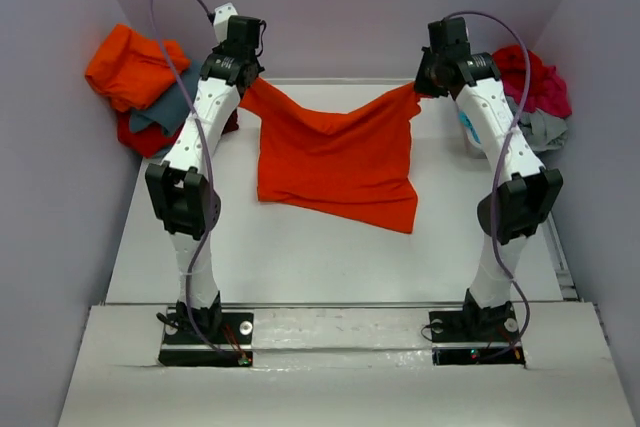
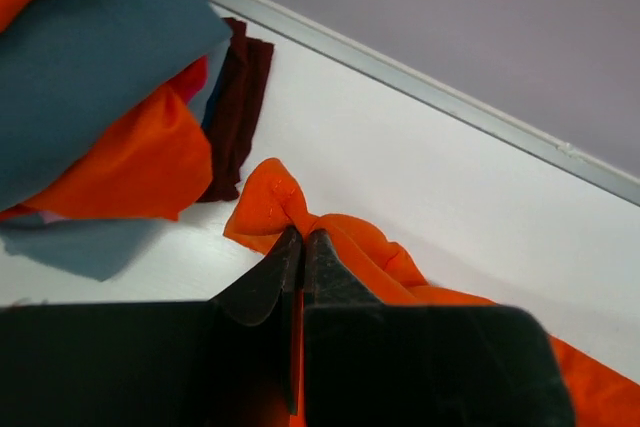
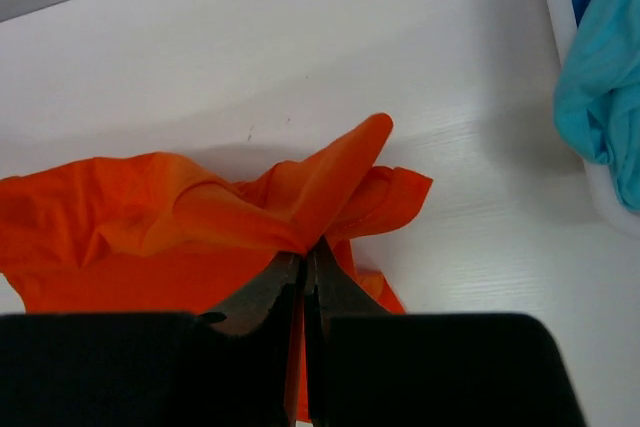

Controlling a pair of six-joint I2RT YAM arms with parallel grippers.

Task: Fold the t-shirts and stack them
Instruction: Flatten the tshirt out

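Observation:
My left gripper lowers toward the bare table [image 1: 249, 124] [image 2: 310, 147] beside the maroon cloth next and releases the t-shirt's corner. The t-shirt's lower part lies spread upon the table.
An orange-red t-shirt [image 1: 335, 157] hangs stretched between my two grippers at the far middle of the table, its lower part draped on the tabletop. My left gripper [image 1: 250, 80] is shut on its left corner, where the cloth [image 2: 290, 202] bunches just past the fingertips [image 2: 285, 247]. My right gripper [image 1: 425, 82] is shut on the right corner, with a fold of orange cloth [image 3: 300, 197] pinched at the jaws. More t-shirts lie in a pile [image 1: 140, 87] at the far left, orange and slate-grey, and in a second heap [image 1: 535, 87] at the far right, crimson and grey.
A white basket [image 3: 565, 37] with turquoise cloth [image 3: 605, 77] stands at the far right. A dark maroon cloth [image 2: 240, 107] lies by the left pile. The back wall runs close behind both grippers. The side walls hem in the table.

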